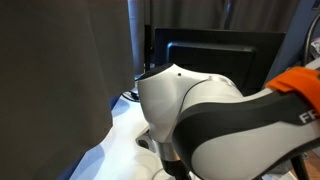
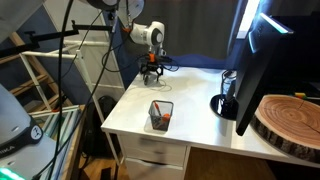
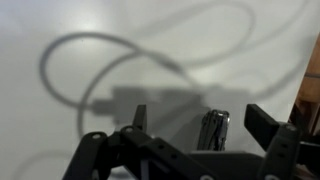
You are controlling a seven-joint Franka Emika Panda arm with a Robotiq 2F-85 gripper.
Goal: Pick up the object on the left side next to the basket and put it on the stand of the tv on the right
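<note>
I will move my gripper a little farther down and close it around the small folded metal tool [image 3: 212, 128], because the gripper's open fingers are already on either side of the tool.
My gripper [image 3: 200, 112] is open, its two black fingers either side of a small folded metal tool [image 3: 212, 128] lying on the white table. In an exterior view the gripper [image 2: 150, 68] hangs low over the table's far corner, and the tool can be made out there between its fingers. The small grey mesh basket [image 2: 160, 115] stands near the table's front edge, well apart from the gripper. The black tv [image 2: 255, 70] stands at the right, seen edge-on, on its round black stand [image 2: 222, 104].
The looped shadow of a cable lies on the table beside the tool. A thick wooden slab [image 2: 290, 125] sits by the tv. The white robot arm [image 1: 220, 120] blocks most of an exterior view, with a black screen [image 1: 215, 55] behind it.
</note>
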